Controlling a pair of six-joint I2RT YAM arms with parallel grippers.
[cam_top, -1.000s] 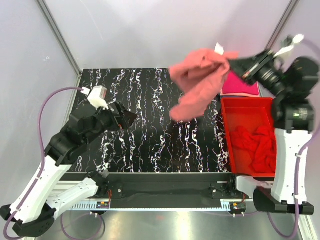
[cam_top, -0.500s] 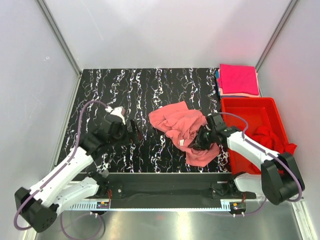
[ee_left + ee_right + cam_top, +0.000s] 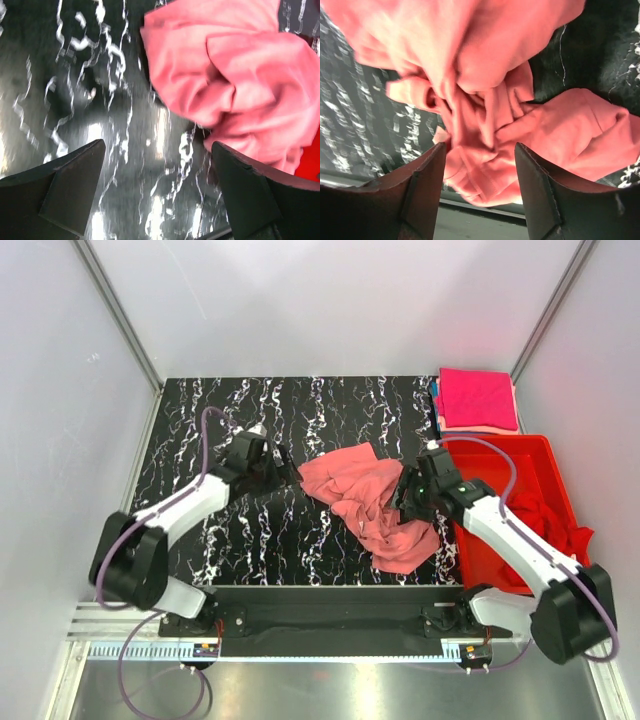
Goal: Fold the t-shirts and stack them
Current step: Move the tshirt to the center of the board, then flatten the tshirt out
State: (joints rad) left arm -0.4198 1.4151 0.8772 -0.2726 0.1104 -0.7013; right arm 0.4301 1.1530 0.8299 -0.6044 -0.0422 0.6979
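Next, my right gripper should shift and lower onto the ribbed fold of shirt (image 3: 385,523) (image 3: 469,159), since it lies below the open fingers and to their left in the top view.
A salmon-pink t-shirt (image 3: 365,505) lies crumpled on the right half of the black marbled table (image 3: 220,410), toward the front. My right gripper (image 3: 403,505) hangs open over the shirt's right side, and in the right wrist view the cloth (image 3: 485,125) bunches under the gripper (image 3: 480,167), apart from both fingers. My left gripper (image 3: 290,472) stands open at the shirt's left edge. Its wrist view shows bare table between its fingers (image 3: 65,185), with the shirt (image 3: 235,85) just ahead and to the right. A magenta t-shirt (image 3: 478,398) lies folded at the back right. A red t-shirt (image 3: 550,515) is heaped in the bin.
The rigid red bin (image 3: 505,465) stands along the table's right side, close to my right arm. The folded magenta shirt rests on a thin pile of other cloth behind the bin. White walls enclose the table on three sides.
My right arm brought the salmon-pink shirt down from the air onto the table and opened its jaws, letting it go. My left arm swung right, up to the shirt's left edge.
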